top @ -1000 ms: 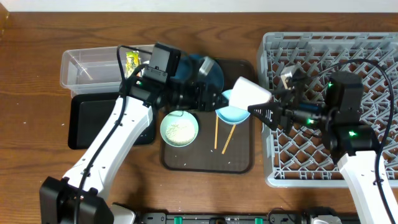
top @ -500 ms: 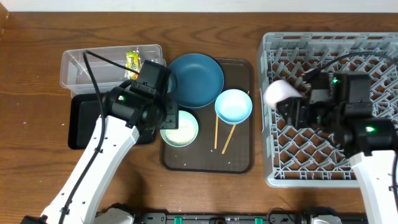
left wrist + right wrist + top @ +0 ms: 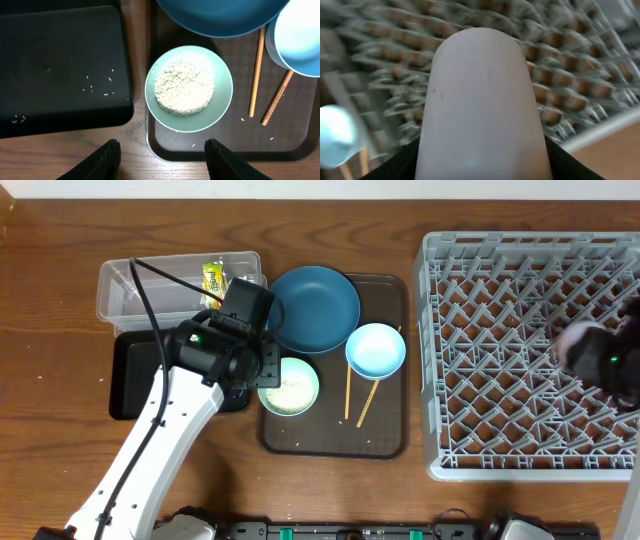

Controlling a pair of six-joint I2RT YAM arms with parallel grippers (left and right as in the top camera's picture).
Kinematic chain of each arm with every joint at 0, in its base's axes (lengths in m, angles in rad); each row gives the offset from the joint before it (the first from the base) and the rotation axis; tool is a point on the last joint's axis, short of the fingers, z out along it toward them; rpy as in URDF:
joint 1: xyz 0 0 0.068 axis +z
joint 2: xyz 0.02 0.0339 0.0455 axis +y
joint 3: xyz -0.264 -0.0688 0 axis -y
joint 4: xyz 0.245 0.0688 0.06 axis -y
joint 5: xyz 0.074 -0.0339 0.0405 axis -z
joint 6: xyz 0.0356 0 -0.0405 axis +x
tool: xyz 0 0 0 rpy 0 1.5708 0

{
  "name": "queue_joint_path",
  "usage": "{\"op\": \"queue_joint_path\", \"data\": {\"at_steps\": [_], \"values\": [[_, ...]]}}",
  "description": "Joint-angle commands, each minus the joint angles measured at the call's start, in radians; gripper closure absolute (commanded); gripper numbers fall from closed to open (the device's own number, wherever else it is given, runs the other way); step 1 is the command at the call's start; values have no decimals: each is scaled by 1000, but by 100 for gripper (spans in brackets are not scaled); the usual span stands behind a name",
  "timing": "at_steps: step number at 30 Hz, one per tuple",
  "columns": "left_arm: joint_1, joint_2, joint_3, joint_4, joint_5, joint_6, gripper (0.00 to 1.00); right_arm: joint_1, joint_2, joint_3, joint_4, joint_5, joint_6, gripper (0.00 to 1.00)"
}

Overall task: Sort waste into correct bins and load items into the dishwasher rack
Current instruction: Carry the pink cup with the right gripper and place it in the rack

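My right gripper draws back the pink cup [image 3: 482, 100] next, over the empty pegs by the rack's near edge, then moves down to release it.
My left gripper [image 3: 162, 156] is open and hangs over the near-left rim of the pale-green bowl [image 3: 189, 89], which holds white rice. In the overhead view that gripper [image 3: 268, 366] sits between the black tray bin [image 3: 140, 370] and that bowl [image 3: 290, 388]. Loose rice grains [image 3: 97, 87] lie on the black tray. The dark-blue bowl [image 3: 314, 308], the light-blue bowl [image 3: 375, 348] and two chopsticks [image 3: 358, 402] rest nearby. The yellow-green wrapper [image 3: 212, 280] lies in the clear tub [image 3: 130, 295]. My right gripper [image 3: 482, 160] is shut on the pink cup [image 3: 482, 100], blurred over the right side of the dishwasher rack [image 3: 500, 380].
A dark-brown serving tray [image 3: 385, 430] carries the bowls and chopsticks, with a few stray rice grains on it. The rack's upright pegs fill the right third of the table. Bare wood runs along the front and far left.
My right arm has carried the pink cup from the serving tray's edge rightward across the rack to its right side. My left arm drew back from the dark-blue bowl toward the pale-green bowl.
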Motion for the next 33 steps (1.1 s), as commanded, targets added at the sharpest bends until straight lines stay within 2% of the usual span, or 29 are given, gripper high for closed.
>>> {"op": "queue_joint_path", "data": {"at_steps": [1, 13, 30, 32, 33], "values": [[3, -6, 3, -2, -19, 16, 43, -81, 62, 18, -10, 57, 10, 99], [3, -6, 3, 0, -19, 16, 42, -286, 214, -2, -4, 71, 11, 99], [3, -6, 3, -1, -19, 16, 42, -314, 360, -45, 8, 87, 33, 99], [4, -6, 3, -1, -19, 16, 42, -314, 364, -58, 23, 87, 33, 92], [3, -6, 3, -1, -19, 16, 42, -314, 365, -66, 31, 87, 33, 80]]}}
